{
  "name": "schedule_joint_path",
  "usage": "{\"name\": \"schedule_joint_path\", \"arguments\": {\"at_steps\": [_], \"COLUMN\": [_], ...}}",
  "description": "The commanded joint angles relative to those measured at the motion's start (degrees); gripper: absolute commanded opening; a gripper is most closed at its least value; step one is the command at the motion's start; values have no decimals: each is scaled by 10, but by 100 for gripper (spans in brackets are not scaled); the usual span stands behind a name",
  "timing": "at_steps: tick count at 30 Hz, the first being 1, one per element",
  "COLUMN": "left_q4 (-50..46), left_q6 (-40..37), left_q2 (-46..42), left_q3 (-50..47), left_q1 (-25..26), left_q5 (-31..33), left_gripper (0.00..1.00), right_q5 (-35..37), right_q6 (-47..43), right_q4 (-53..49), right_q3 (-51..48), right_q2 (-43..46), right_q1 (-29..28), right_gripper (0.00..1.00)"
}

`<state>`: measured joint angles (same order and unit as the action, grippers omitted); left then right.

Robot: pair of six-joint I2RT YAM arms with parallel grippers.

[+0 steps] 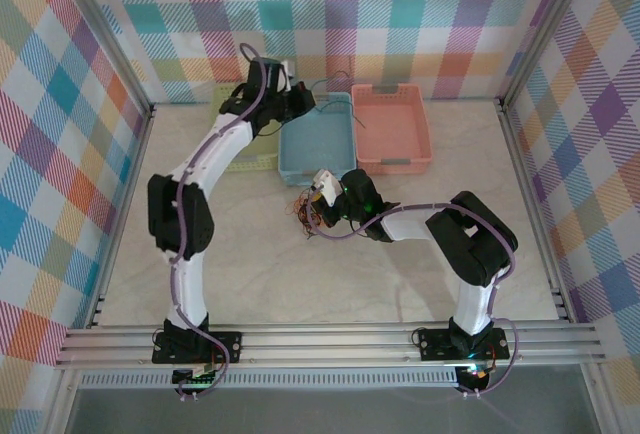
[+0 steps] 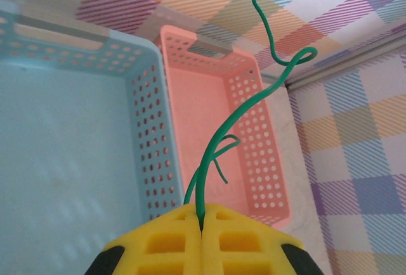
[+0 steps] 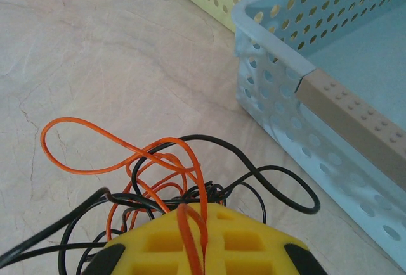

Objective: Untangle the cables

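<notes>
The pink basket (image 1: 390,130) is beyond the blue basket (image 1: 316,144) from the gripper. My left gripper should next cross the blue one and release the green cable over the pink one.
The cables lie as a tangle (image 1: 303,216) of orange and black wires on the table in front of the blue basket (image 1: 316,144). My right gripper (image 3: 204,221) is shut on an orange cable (image 3: 158,154) of that tangle, with black cable (image 3: 279,180) looping around it. My left gripper (image 2: 202,215) is shut on a thin green cable (image 2: 216,148), which curls up and away over the pink basket (image 2: 196,97). In the top view the left gripper (image 1: 300,102) hangs above the far left corner of the blue basket, and the right gripper (image 1: 318,199) is at the tangle.
A yellow-green basket (image 1: 245,159) stands left of the blue one and the pink basket (image 1: 392,126) to its right, all near the back wall. The blue basket's wall (image 3: 330,91) is close behind the tangle. Checked walls enclose the table.
</notes>
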<state>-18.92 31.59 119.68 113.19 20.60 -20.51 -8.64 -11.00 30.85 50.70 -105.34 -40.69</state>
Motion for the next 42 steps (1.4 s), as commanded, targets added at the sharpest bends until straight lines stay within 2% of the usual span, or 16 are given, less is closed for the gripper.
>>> {"name": "schedule_joint_path", "arguments": {"at_steps": [1, 10, 15, 22, 25, 27, 29, 33, 37, 42], "left_q4": [47, -56, -29, -70, -84, -94, -100, -128, -164, -221], "left_q6": [44, 49, 76, 23, 15, 3, -7, -35, -67, -112], "left_q2": [70, 271, 320, 322, 320, 314, 307, 289, 258, 181], "left_q3": [81, 349, 379, 382, 384, 385, 385, 392, 393, 370], "left_q1": [9, 38, 51, 73, 72, 73, 73, 72, 68, 66], "left_q5": [-63, -85, -113, -95, -92, -88, -88, -76, -59, -6], "left_gripper": [0, 0, 0, 0, 24, 46, 55, 64, 64, 64], "right_q5": [-14, -14, -14, -14, -13, -12, -12, -12, -12, -13], "right_q6": [-3, -8, -9, -9, -9, -9, -10, -11, -11, -10], "right_q4": [14, 11, 9, 5, 5, 4, 2, -3, -1, 4], "right_q3": [-10, -9, -10, -7, -7, -7, -6, -2, -2, -5], "right_q2": [14, 14, 16, 14, 14, 13, 12, 11, 11, 13], "right_q1": [-1, -1, -2, -2, -2, -2, -2, -2, -2, -2], "right_gripper": [0, 0, 0, 0, 0, 0, 0, 0, 0, 0]}}
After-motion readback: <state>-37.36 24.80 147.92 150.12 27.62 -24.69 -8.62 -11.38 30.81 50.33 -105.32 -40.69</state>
